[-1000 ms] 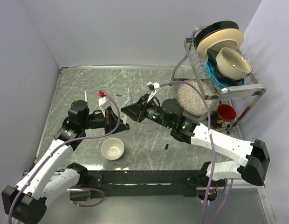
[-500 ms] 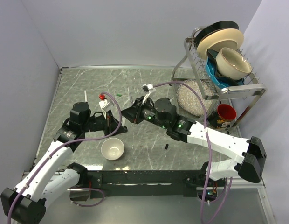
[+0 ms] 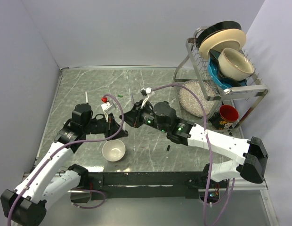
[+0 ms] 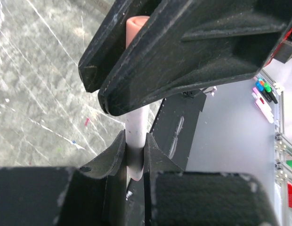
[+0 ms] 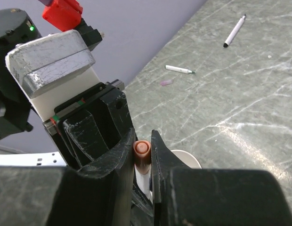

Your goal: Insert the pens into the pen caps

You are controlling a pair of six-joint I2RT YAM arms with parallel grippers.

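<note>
The cap is on, so my left gripper should next turn its fingers down, lower the pen onto the open tabletop below, beyond the white bowl, and let it go.
My left gripper (image 4: 135, 140) is shut on a white pen (image 4: 135, 120) that stands upright between its fingers. The right gripper (image 5: 142, 140) is shut on the orange-red pen cap (image 5: 141, 151), which sits over the top end of that same pen (image 5: 146, 181). From above, the two grippers meet tip to tip: left (image 3: 118, 127), right (image 3: 128, 119). Two more pens lie on the table at the back left, one with a black end (image 5: 234, 31) and one with a green tip (image 5: 180, 69). Near them is a green cap (image 3: 120, 96). A black cap (image 3: 168, 148) lies under the right arm.
A white bowl (image 3: 113, 150) stands just in front of the meeting grippers. At the back right is a dish rack (image 3: 216, 92) holding plates and bowls, with a clear knobbly bowl (image 3: 193, 98) and a red cup (image 3: 228, 114) beneath it. Walls close the left and back sides.
The right arm has moved left and slightly down, bringing the cap onto the pen's end. The left gripper has shifted only slightly, still holding the pen.
</note>
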